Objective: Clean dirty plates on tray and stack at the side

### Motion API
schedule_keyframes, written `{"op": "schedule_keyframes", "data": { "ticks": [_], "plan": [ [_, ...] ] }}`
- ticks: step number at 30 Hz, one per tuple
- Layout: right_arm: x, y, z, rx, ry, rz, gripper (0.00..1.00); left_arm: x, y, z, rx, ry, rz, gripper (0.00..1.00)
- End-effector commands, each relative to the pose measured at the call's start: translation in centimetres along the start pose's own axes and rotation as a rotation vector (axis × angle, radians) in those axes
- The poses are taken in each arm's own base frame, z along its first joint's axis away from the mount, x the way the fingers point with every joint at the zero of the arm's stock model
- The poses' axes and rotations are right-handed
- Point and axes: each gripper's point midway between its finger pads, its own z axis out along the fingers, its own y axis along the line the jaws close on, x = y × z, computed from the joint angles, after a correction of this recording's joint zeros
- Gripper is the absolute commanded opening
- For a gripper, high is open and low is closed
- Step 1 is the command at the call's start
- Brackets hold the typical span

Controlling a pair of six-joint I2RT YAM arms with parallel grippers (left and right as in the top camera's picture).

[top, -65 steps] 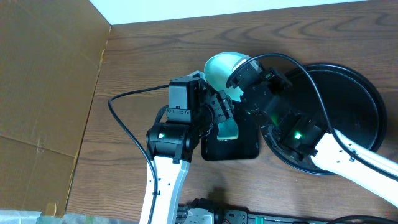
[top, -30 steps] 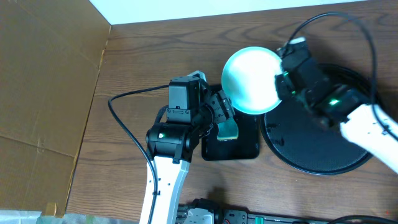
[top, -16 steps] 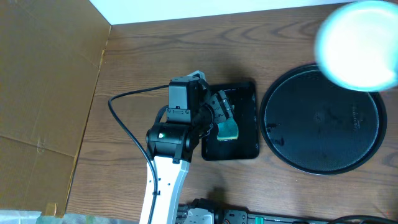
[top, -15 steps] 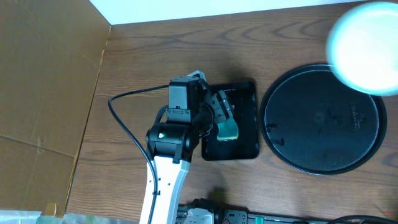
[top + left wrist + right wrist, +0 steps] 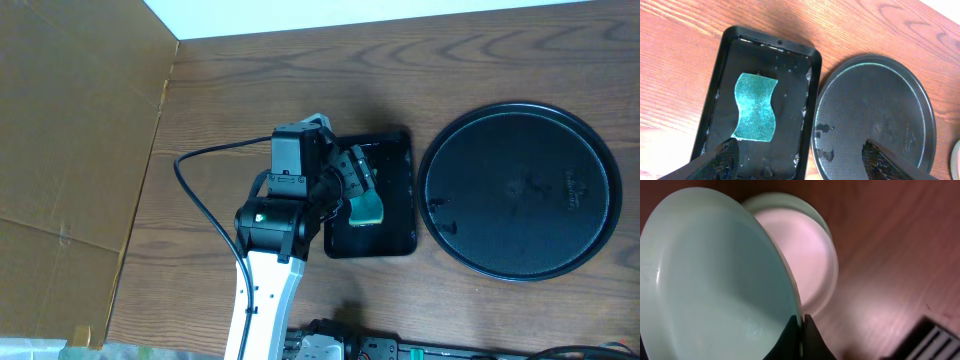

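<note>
Next, my right gripper moves down toward the plate stack and releases the plate's rim, since the pale mint plate (image 5: pixel 715 285) hangs tilted above the pink plate topping that stack.
The large round black tray (image 5: pixel 515 190) lies at the right with no plate on it; it also shows in the left wrist view (image 5: pixel 875 117), wet in spots. My right gripper (image 5: pixel 801 325) is out of the overhead view. It is shut on the rim of a pale mint plate (image 5: pixel 715 285), held tilted above a plate stack (image 5: pixel 810 255) on the wood. My left gripper (image 5: pixel 800 157) is open and empty above the small rectangular tray (image 5: pixel 765 100) and its green sponge (image 5: pixel 756 106).
A cardboard wall (image 5: pixel 70 150) stands at the left. The left arm (image 5: pixel 285 210) reaches over the small tray (image 5: pixel 395 190) near the table middle. A black ribbed object (image 5: pixel 930 340) shows at the lower right of the right wrist view.
The right arm carried the mint plate from beside the small tray, right across the round tray, and out of the overhead view. The left arm has not moved.
</note>
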Motion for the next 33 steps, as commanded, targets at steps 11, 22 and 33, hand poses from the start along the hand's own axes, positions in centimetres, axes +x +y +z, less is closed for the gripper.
{"op": "schedule_keyframes", "data": {
  "ticks": [11, 22, 33],
  "plan": [
    [0.5, -6.0, 5.4, 0.186, 0.174, 0.119, 0.11, -0.7, -0.2, -0.5, 0.005, -0.019, 0.000, 0.79],
    [1.5, -0.1, 4.2, -0.135, 0.211, -0.035, 0.46, -0.7, -0.2, -0.5, 0.005, -0.019, 0.000, 0.79],
    [1.4, -1.6, 4.0, -0.014, 0.177, -0.028, 0.45, -0.7, -0.2, -0.5, 0.005, -0.019, 0.000, 0.79]
  ]
}}
